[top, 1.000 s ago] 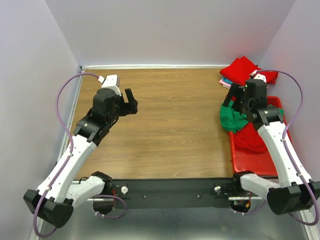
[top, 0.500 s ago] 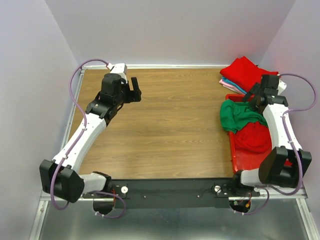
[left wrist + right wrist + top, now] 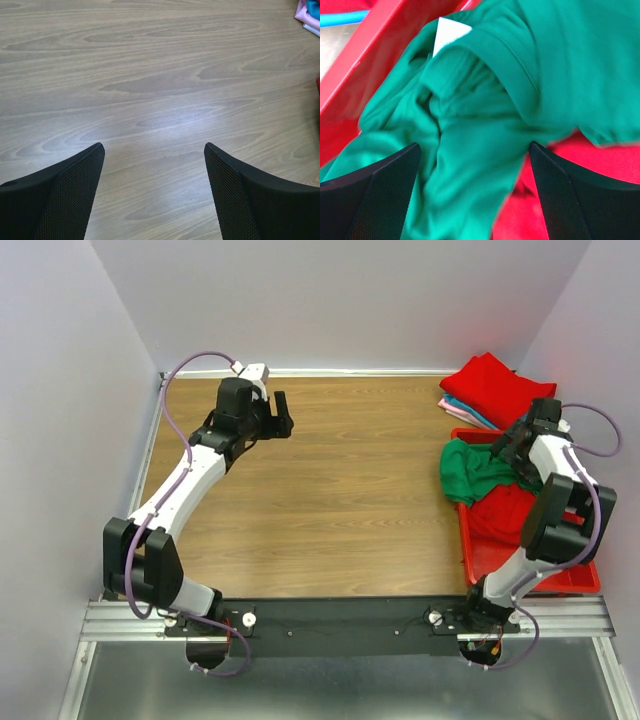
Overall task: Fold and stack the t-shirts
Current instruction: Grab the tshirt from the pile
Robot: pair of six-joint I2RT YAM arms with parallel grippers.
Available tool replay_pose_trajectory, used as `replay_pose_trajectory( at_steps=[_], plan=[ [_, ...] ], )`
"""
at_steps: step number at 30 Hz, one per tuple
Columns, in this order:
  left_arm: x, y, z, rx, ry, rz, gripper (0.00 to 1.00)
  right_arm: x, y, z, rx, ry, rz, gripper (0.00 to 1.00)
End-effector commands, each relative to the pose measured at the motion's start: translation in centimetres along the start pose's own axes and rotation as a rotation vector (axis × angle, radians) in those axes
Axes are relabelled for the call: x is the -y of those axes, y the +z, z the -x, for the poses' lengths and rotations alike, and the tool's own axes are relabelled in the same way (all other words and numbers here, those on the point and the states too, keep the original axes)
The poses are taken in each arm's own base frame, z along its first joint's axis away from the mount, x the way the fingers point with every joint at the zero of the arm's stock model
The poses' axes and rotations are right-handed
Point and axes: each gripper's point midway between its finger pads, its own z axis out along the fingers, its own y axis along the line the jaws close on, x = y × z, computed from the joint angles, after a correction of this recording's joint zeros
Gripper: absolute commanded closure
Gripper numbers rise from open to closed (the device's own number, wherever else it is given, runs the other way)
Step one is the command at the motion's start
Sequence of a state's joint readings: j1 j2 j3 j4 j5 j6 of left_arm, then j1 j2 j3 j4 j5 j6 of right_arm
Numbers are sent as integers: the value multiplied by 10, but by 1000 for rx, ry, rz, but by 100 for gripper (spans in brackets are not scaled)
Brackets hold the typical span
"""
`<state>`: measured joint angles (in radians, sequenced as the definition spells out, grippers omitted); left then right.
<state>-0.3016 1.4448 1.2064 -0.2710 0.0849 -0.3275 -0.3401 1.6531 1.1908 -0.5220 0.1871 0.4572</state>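
The robot's right gripper will move down next onto a bunched fold of the green t-shirt near its white neck label and close, since the fold is between the gripper's open fingers.
A crumpled bright green t-shirt hangs over the left wall of the red bin, on top of a red t-shirt. In the right wrist view the green t-shirt with its white neck label fills the frame. My right gripper is open just above the green t-shirt, its jaws wide on either side of the cloth. My left gripper is open and empty above the bare table at the back left.
A stack of folded shirts, red on top with pink and light blue edges below, lies at the back right corner; its edge shows in the left wrist view. The wooden table lies between the arms.
My left arm has stretched toward the back of the table. My right arm has moved down and right, its gripper now over the green t-shirt in the bin.
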Motion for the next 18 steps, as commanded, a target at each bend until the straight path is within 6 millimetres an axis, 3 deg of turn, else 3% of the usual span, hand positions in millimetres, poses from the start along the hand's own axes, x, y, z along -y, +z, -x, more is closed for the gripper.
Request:
replay_pose_trajectory(
  at_steps=[1, 4, 7, 10, 11, 13, 18],
  plan=[
    [8, 2, 16, 33, 29, -53, 12, -17, 22, 18, 38, -18, 49, 7],
    [5, 5, 11, 16, 29, -48, 12, -18, 42, 14, 10, -36, 34, 12],
    [-2, 6, 11, 11, 31, -37, 12, -19, 51, 18, 14, -44, 21, 27],
    [-7, 6, 13, 8, 36, -26, 12, -25, 46, 27, 30, -41, 44, 54],
    [-9, 6, 13, 7, 35, -22, 12, -24, 44, 28, 36, -39, 42, 84],
    [-12, 6, 15, 6, 34, -18, 13, -22, 33, 36, 68, -35, 33, 98],
    [-14, 1, 24, 20, 29, -17, 13, -11, -10, 57, 147, -35, 7, 99]
  ],
)
